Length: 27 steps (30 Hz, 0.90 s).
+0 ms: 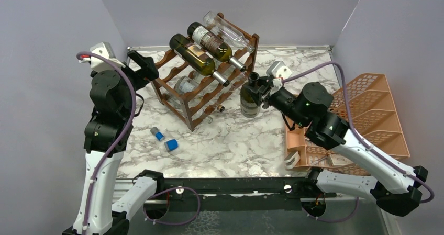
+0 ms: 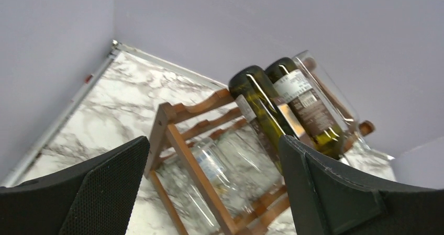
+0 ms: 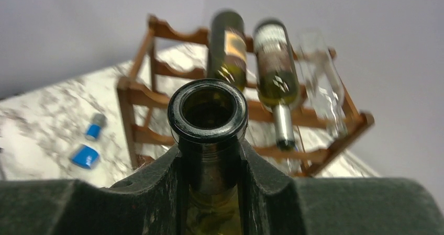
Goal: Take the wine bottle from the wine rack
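Observation:
My right gripper swings outward from the wine rack [image 1: 196,108] next, turning toward the back wall, then releases the wine bottle beyond the tray, where the marble table is bare.
The dark brown wine rack [image 1: 196,108] stands at the back middle of the marble table. Its top tier holds two dark green bottles [image 1: 193,57] and a clear one [image 1: 230,32]; another clear bottle [image 1: 187,85] lies in the lower tier. My right gripper [image 1: 260,87] is shut on the neck of a dark green wine bottle [image 1: 249,103], held upright just right of the rack with its base at or near the table. In the right wrist view the gripper [image 3: 209,167] clamps the neck below the open mouth [image 3: 208,109]. My left gripper [image 1: 142,66] is open and empty at the rack's left corner [image 2: 163,121].
An orange plastic tray organiser [image 1: 366,114] stands at the right, under my right arm. Two blue caps [image 1: 170,145] lie on the table in front of the rack. Grey walls close in the back and both sides.

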{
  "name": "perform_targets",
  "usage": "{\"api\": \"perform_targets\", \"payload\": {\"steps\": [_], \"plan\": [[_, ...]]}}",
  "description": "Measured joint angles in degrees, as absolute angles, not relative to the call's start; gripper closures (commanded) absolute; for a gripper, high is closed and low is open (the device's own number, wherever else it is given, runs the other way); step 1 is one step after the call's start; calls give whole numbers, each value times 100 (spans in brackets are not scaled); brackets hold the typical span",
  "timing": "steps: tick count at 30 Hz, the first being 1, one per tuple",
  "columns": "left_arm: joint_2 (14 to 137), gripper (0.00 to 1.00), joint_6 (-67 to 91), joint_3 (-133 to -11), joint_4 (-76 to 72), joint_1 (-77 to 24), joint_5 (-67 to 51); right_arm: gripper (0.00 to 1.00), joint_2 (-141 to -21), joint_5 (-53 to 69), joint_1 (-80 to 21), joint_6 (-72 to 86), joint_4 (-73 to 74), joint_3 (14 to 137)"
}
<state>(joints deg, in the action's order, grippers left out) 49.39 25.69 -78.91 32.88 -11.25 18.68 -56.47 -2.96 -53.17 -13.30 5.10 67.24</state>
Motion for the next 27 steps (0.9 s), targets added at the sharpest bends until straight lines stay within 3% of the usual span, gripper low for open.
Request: {"api": "perform_targets", "payload": {"steps": [5, 12, 27], "plan": [[4995, 1, 1905, -7502, 2696, -1125, 2257, 99, -5817, -932, -4998, -1249, 670, 6337], [5564, 1, 1245, -7247, 1914, -1120, 2685, 99, -6558, -414, -2971, -637, 635, 6329], [5286, 1, 388, -5996, 139, -1033, 3312, 99, -9109, 576, -1098, -154, -578, 7738]]}}
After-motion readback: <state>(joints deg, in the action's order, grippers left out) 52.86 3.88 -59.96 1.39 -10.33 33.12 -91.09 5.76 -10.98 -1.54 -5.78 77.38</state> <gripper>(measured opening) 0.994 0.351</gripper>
